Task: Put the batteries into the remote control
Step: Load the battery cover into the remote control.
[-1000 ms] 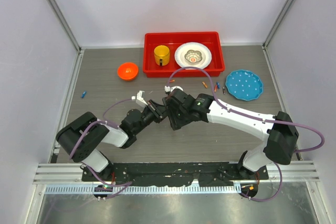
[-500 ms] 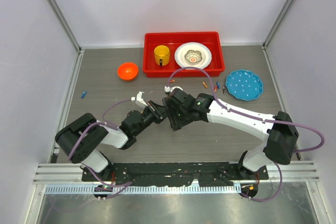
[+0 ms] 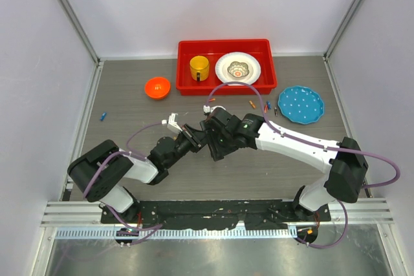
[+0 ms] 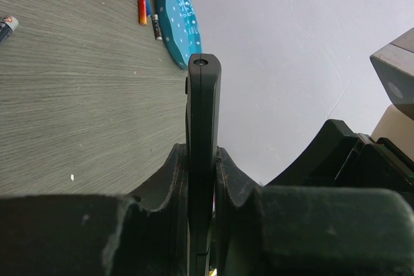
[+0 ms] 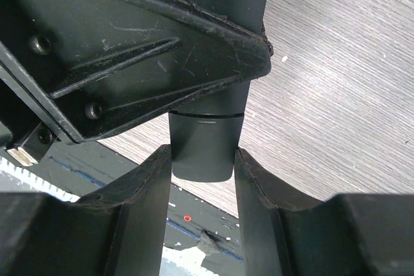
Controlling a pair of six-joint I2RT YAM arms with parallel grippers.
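I should next move my left gripper to the left in the top view and down, and let go of the remote on the tabletop near the orange bowl, because it's bare there.
The remote control (image 4: 203,114) is a slim black bar, seen edge-on and upright in the left wrist view. My left gripper (image 4: 202,154) is shut on its flat faces. In the right wrist view the remote's rounded end (image 5: 204,150) sits between the fingers of my right gripper (image 5: 202,159), which press on its two narrow sides. In the top view both grippers meet at mid-table, left (image 3: 194,135) and right (image 3: 215,145), and they hide the remote. Several batteries (image 3: 265,106) lie loose near the blue plate and also show in the left wrist view (image 4: 141,11). One blue battery (image 3: 103,116) lies far left.
A blue dotted plate (image 3: 301,104) is at the right. A red tray (image 3: 226,88) at the back holds a yellow mug (image 3: 199,68) and a white plate (image 3: 238,68). An orange bowl (image 3: 157,87) stands left of the tray.
Both grippers stay together on the remote at mid-table. The right wrist has shifted only very slightly.
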